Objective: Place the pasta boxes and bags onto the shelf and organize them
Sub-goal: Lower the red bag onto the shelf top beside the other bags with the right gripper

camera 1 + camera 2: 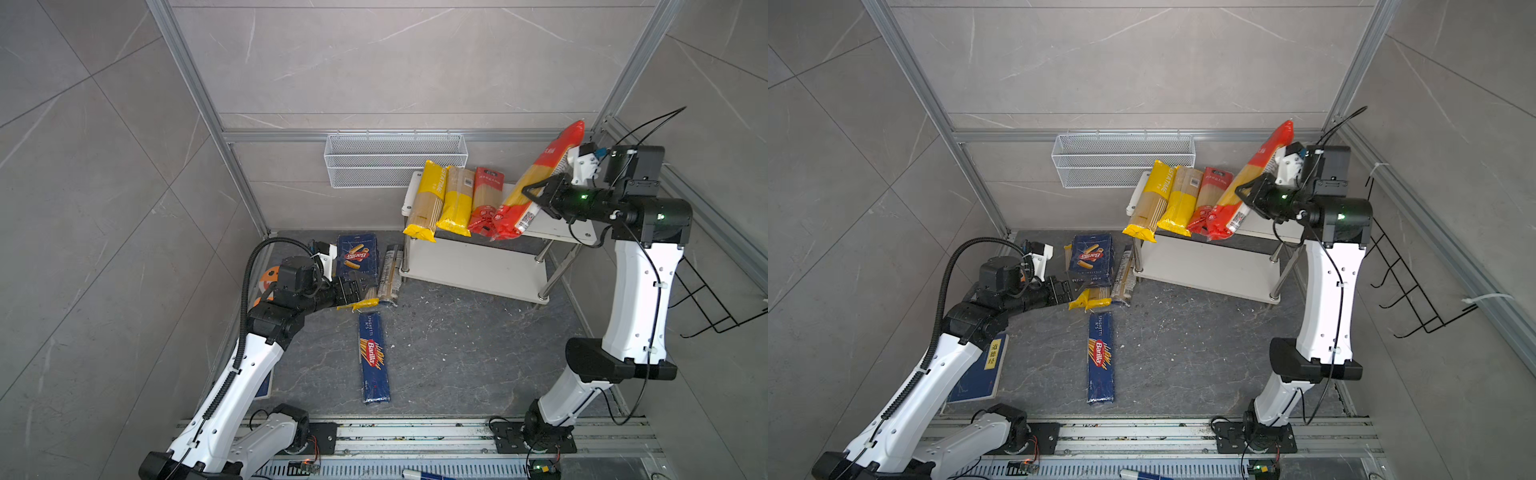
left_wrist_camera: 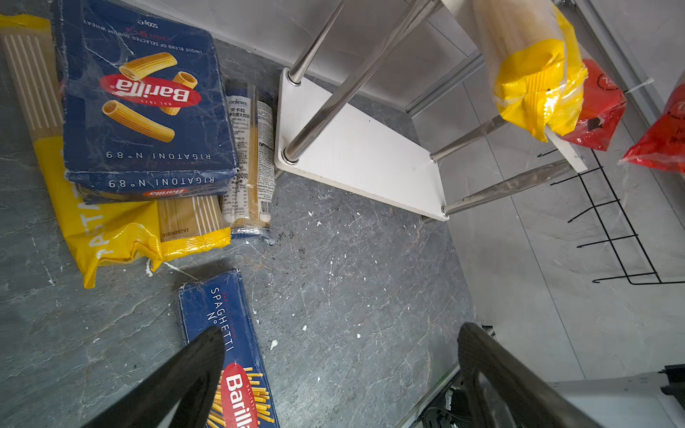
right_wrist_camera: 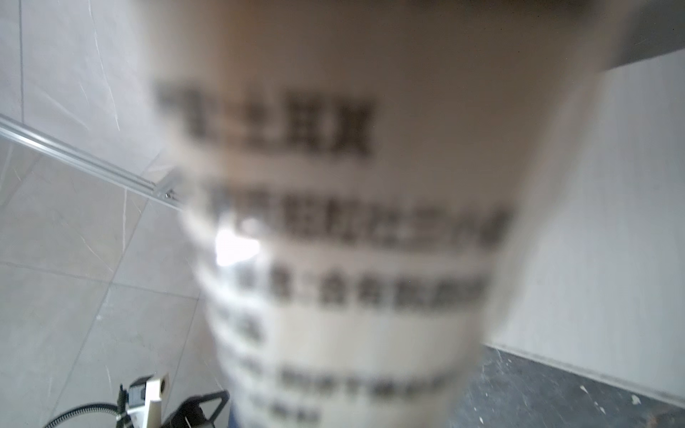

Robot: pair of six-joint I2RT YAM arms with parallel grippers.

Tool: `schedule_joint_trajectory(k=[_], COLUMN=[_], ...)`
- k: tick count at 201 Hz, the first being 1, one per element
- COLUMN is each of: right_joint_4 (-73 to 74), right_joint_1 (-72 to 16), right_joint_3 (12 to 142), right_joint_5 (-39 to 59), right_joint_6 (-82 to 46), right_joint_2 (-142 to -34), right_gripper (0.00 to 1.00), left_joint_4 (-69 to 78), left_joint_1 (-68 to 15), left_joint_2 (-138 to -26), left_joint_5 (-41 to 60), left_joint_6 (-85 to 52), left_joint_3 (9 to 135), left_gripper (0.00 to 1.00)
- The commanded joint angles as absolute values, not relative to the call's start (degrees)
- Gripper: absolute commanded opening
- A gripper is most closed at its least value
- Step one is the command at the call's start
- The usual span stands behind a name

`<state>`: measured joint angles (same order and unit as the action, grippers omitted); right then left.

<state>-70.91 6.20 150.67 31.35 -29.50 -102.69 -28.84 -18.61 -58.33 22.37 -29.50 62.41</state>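
Observation:
My right gripper should lower the tilted long bag next and let it go on the top board's bare part (image 1: 544,225) (image 3: 595,235) beside the red bag. That part is below my right gripper.
My right gripper (image 1: 536,195) is shut on a red-and-yellow spaghetti bag (image 1: 555,153), held tilted over the white shelf's (image 1: 473,266) top board. The bag's lower red end sits beside three bags (image 1: 457,203) lying there. It fills the right wrist view as a blur (image 3: 352,222). My left gripper (image 2: 341,331) stands open and empty, high above the floor. Beside it lies the wide Barilla rigatoni box (image 2: 144,103) on a yellow bag (image 2: 111,229), with a clear printed bag (image 2: 250,159) alongside. The long spaghetti box (image 1: 374,357) lies nearer the front.
A white wire mesh basket (image 1: 395,160) hangs on the back wall. A black wire hook rack (image 1: 706,299) juts from the right wall. A dark blue book (image 1: 980,370) and an orange plush (image 1: 268,278) lie under the left arm.

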Motion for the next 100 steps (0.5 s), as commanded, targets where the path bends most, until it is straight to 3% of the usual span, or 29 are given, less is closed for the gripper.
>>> schedule_joint_trajectory(k=[1, 32, 100], right_joint_4=[-61.2, -60.7, -65.7], right_joint_1=[10.4, 13.9, 15.4], right_joint_3=[156.8, 160.2, 157.4], right_joint_5=[44.8, 48.5, 46.9], right_joint_6=[-34.8, -36.9, -32.4], right_joint_2=[-106.1, -111.9, -114.7], right_gripper=[0.00, 0.00, 0.00], left_joint_4=[-27.4, -27.8, -25.5], left_joint_1=[-17.2, -16.2, -15.5], left_joint_2=[-57.2, -57.0, -59.4], left_joint_5=[25.5, 25.9, 28.0], left_joint_6=[-27.7, -27.4, -28.1], left_joint_3=[64.1, 63.9, 62.9], left_gripper=[1.00, 1.00, 1.00])
